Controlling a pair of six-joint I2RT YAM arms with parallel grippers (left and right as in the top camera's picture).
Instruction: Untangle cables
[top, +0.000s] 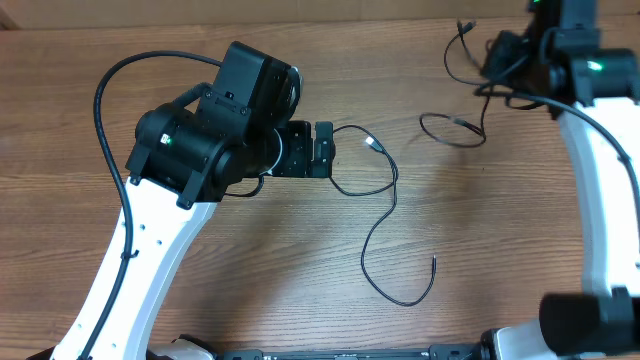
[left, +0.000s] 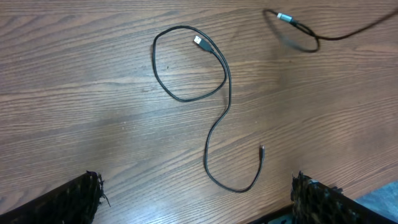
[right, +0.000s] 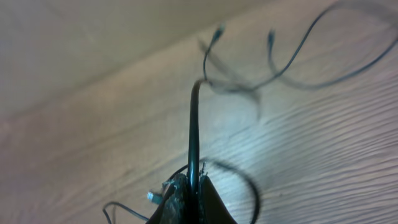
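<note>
My right gripper should go toward the right in the overhead view, then go down and release the cable, since bare table lies below and to that side.
One thin black cable (top: 385, 215) lies loose on the wooden table, looped near its silvery plug (top: 373, 144), with its other end at the lower middle. It shows whole in the left wrist view (left: 221, 118). My left gripper (top: 322, 150) is open and empty, just left of that loop. My right gripper (top: 500, 55) is shut on a second black cable (right: 194, 124) and holds it above the table at the far right. That cable's loops (top: 452, 130) hang and trail below it. A silvery-white tip (right: 152, 196) shows beside the right fingers.
The table's far edge runs along the top of the overhead view. The right arm (top: 600, 180) stands along the right side, the left arm (top: 160, 230) across the left half. A thick black arm cable (top: 105, 110) arcs at the left.
</note>
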